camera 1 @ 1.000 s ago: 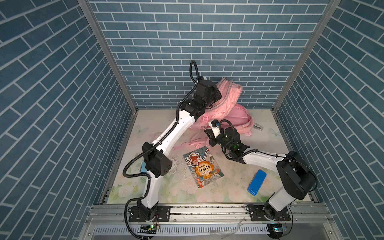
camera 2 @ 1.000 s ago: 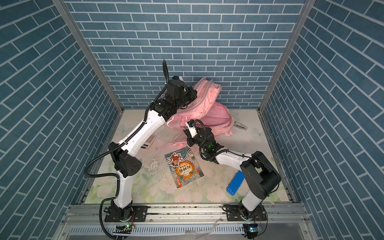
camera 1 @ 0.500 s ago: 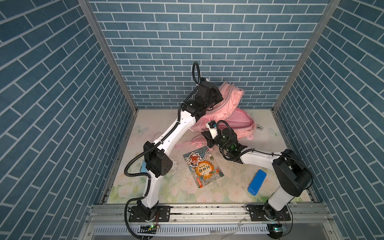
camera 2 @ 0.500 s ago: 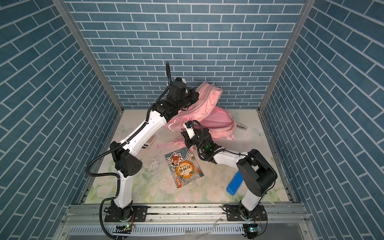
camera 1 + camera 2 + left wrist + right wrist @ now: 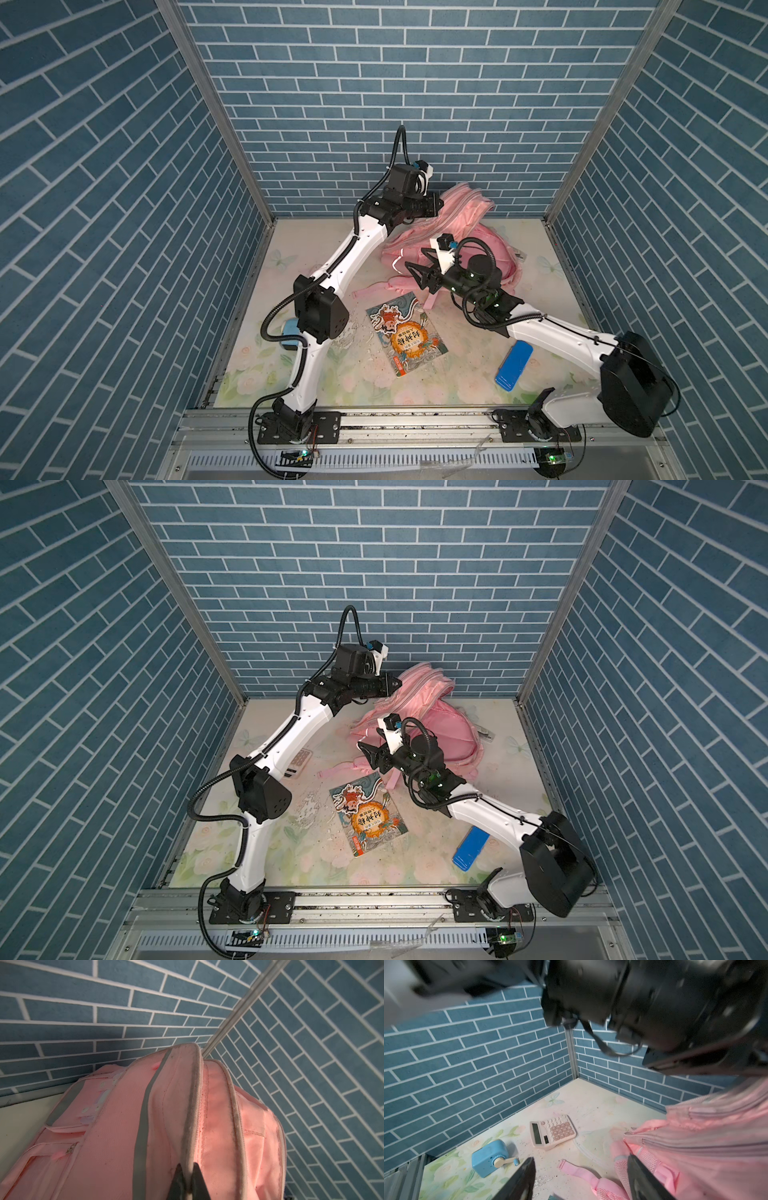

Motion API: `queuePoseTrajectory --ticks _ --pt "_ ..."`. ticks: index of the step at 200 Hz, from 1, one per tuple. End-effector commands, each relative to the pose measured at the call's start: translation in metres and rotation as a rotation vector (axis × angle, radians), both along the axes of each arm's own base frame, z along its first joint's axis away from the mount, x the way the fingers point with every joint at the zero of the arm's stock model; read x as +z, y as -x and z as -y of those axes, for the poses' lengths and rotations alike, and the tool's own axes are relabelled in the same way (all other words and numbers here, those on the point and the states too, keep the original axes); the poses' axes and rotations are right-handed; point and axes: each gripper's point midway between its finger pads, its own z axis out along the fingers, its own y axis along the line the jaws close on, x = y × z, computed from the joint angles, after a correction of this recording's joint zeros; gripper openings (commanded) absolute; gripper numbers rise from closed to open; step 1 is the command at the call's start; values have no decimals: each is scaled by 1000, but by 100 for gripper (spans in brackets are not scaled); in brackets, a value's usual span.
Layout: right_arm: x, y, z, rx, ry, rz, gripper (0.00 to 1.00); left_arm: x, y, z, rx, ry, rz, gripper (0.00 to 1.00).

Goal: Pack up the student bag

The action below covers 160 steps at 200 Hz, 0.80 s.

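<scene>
Next, my left gripper lowers the grey zipper edge a little over the bag's pink body (image 5: 417, 234) and releases it, as the bag's top is held up.
The student bag (image 5: 469, 216) (image 5: 432, 712), pink with grey zipper bands, lies at the back of the table with its top edge raised. My left gripper (image 5: 438, 204) (image 5: 397, 683) (image 5: 188, 1165) is shut on the grey zipper edge of the bag (image 5: 116, 1126) and holds it up. My right gripper (image 5: 417, 259) (image 5: 365, 746) (image 5: 581, 1158) stands open well above the table, at the bag's near left corner. Nothing is between its fingers. One finger is beside the bag's mesh side (image 5: 706, 1136), and a pink strap (image 5: 577, 1171) lies below the gap.
A picture book (image 5: 405, 332) lies in the middle of the floral table. A blue pencil case (image 5: 514, 365) lies under the right arm. A calculator (image 5: 552, 1131) (image 5: 300, 761) and a blue hand-crank sharpener (image 5: 490, 1157) sit on the left. Brick walls close in three sides.
The right gripper has gone from shut to open and drawn slightly back from the bag. The bag's raised top has sunk a little while the left gripper keeps its hold.
</scene>
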Motion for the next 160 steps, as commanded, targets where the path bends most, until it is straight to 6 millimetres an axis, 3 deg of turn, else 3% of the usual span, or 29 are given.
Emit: queuePoseTrajectory --ticks 1,28,62,70,76,102,119,137,160 --pt "-10 -1 22 -69 30 -66 70 56 4 1 -116 2 262 0" --pt "-7 -4 49 -140 28 -93 69 29 3 7 -163 -42 245 0" --pt "-29 -5 79 -219 52 -204 67 -6 2 4 -154 -89 158 0" --pt "-38 -4 86 -241 65 -246 66 -10 5 2 -138 -95 137 27" --pt "-43 -3 90 -255 74 -269 65 -12 4 -3 -110 -100 124 39" --pt "-69 10 98 -246 135 -355 62 -10 5 -30 23 -46 70 57" --pt "-90 23 96 -201 188 -439 61 -3 9 -57 112 50 23 82" --pt "-109 38 89 -127 215 -528 60 -2 16 -92 204 146 -37 86" --pt "-133 50 80 -59 216 -643 60 -26 40 -127 321 163 -140 86"
